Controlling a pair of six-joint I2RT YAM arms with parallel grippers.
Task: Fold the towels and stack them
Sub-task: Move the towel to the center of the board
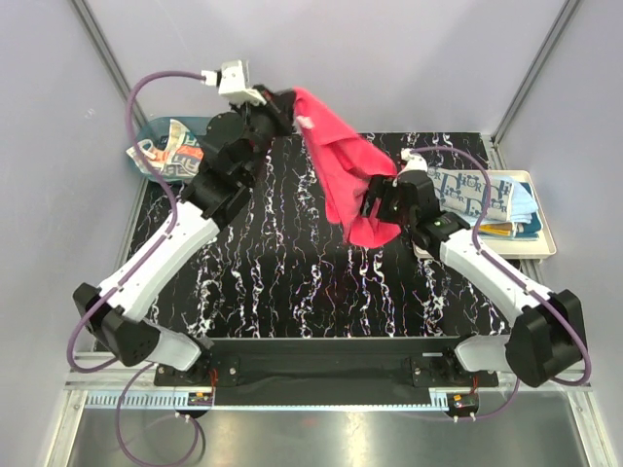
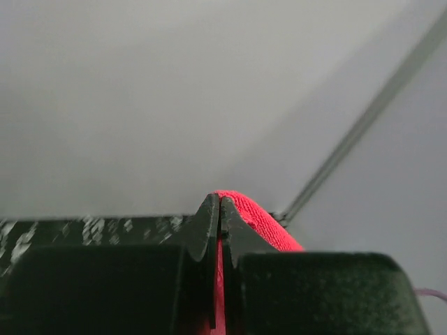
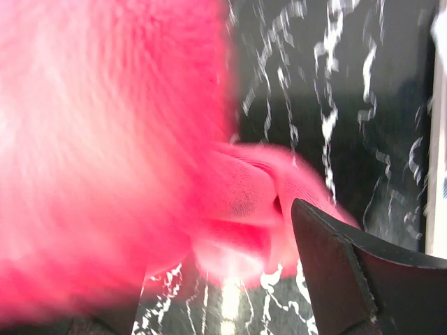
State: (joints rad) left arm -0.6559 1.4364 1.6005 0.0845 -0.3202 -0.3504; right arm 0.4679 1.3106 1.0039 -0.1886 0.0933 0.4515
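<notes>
The towel's bunched lower end hangs loose, so the robot's right gripper will go down toward the tabletop and close on that end's edge by the tray (image 3: 316, 191).
A plain red-pink towel (image 1: 341, 175) hangs stretched in the air over the back of the black marbled table (image 1: 273, 282). My left gripper (image 1: 290, 105) is shut on its upper corner; in the left wrist view the cloth (image 2: 262, 222) shows pinched between the closed fingers of that gripper (image 2: 220, 202). My right gripper (image 1: 375, 199) is at the towel's lower end, open. In the right wrist view the bunched lower end (image 3: 237, 202) lies between the wide jaws of that gripper (image 3: 216, 258). The right finger (image 3: 335, 265) is beside the cloth; the left finger is mostly hidden behind it.
A translucent teal bin (image 1: 146, 126) at the back left holds a lettered red/teal towel (image 1: 173, 151). A cream tray (image 1: 540, 238) at the right carries a white towel with dark blue print (image 1: 472, 190), a light blue one (image 1: 526, 206) and a mustard-brown one (image 1: 496, 231).
</notes>
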